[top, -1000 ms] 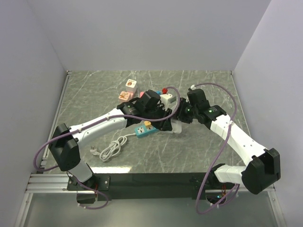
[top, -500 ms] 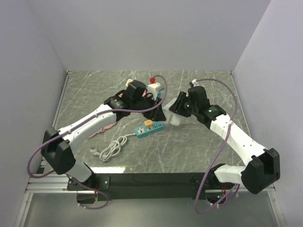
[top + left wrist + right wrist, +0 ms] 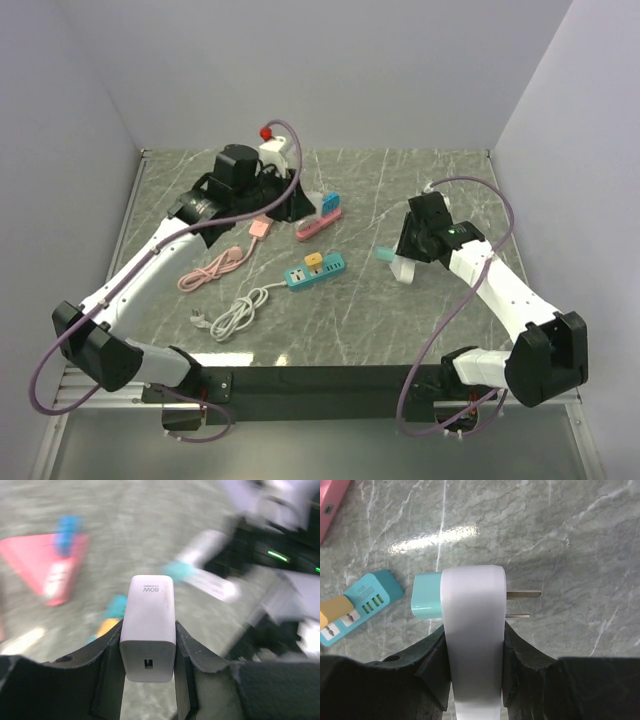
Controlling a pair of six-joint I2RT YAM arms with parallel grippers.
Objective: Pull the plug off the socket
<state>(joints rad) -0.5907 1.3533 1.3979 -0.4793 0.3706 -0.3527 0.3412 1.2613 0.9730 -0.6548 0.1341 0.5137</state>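
The plug is out of the socket, so my left gripper should swing left in the top view next, then go down to the table's bare far corner [image 3: 183, 179].
My left gripper [image 3: 148, 635] is shut on a white 80W charger plug [image 3: 148, 611] and holds it above the table. In the top view this gripper [image 3: 300, 205] is at the back left, and the charger is visible at its tip. My right gripper [image 3: 472, 635] is shut on a white socket adapter [image 3: 472, 600] with a teal end [image 3: 426, 596] and two bare prongs [image 3: 522, 594]. In the top view the right gripper [image 3: 400, 262] holds the adapter [image 3: 392, 258] at the right of the table. Plug and adapter are well apart.
A teal power strip [image 3: 315, 271] with an orange plug and a white cable [image 3: 235, 312] lies at the middle. A pink strip [image 3: 318, 224] with a blue plug lies by the left gripper. A pink cable [image 3: 212, 266] lies to the left.
The left arm has swung back and to the left with the charger, away from the adapter. The right gripper has drawn right and nearer with the adapter. The two parts have separated.
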